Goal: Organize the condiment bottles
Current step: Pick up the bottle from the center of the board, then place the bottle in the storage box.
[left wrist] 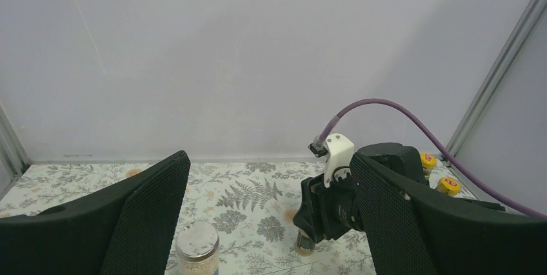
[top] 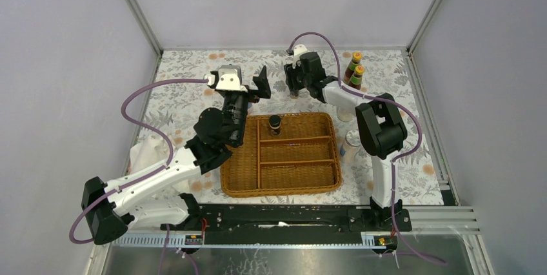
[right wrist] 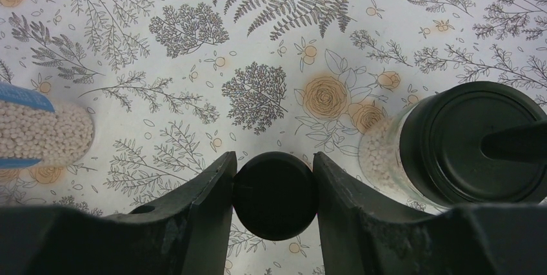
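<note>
Another dark jar stands alongside the far compartment's empty end [top: 311, 127], so my right gripper will next move up, back over the wicker rim, down there and release.
My right gripper [right wrist: 274, 159] is shut on the black cap of a dark jar [right wrist: 275, 195] that stands on the floral cloth at the back; it also shows in the top view [top: 294, 86]. A cream jar with a black knobbed lid [right wrist: 471, 142] stands just right of it, and a blue-white shaker [right wrist: 39, 133] lies to its left. My left gripper [top: 261, 84] is open and empty, well above the silver-lidded shaker [left wrist: 197, 249] and facing the back wall. Another dark jar [top: 275, 124] stands in the wicker basket [top: 280, 188]. Two yellow-capped bottles [top: 354, 68] stand at the back right.
Another silver-lidded shaker [top: 352, 139] stands right of the basket beside the right arm. A white cloth [top: 145, 152] lies at the left under the left arm. Grey walls and metal frame posts close in the table on three sides.
</note>
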Controlling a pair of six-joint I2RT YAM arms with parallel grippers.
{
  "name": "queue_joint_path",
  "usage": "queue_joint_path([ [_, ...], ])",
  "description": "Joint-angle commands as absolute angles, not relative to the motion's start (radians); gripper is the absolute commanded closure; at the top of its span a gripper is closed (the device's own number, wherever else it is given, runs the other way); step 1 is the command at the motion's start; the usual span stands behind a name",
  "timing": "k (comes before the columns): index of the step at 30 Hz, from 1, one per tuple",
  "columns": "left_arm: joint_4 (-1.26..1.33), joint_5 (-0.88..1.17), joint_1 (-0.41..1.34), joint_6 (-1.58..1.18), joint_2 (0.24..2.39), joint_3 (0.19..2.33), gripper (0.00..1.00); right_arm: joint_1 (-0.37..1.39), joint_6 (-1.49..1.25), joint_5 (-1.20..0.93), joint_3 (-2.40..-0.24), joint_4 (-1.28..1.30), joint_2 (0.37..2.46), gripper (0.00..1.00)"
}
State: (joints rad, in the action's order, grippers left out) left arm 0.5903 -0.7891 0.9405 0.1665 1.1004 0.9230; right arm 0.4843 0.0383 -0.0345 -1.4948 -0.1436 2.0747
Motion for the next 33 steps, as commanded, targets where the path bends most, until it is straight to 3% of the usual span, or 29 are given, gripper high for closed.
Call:
queue_joint_path([
  [1,0.628,-0.798,0.932,0.155,1.1,0.923,0.02,0.491,0.05,-0.008,-1.52,-0.106,2.001,1.0],
  [19,0.534,-0.794,0.932,0.067,1.066,0.923,0.04,0.492,0.007,0.023,-1.403,-0.052,1.737,1.0],
  [33,0.459,-0.778,0.933,0.013,1.096,0.954,0.05,0.5,-0.085,0.073,-1.14,0.062,1.392,1.0],
])
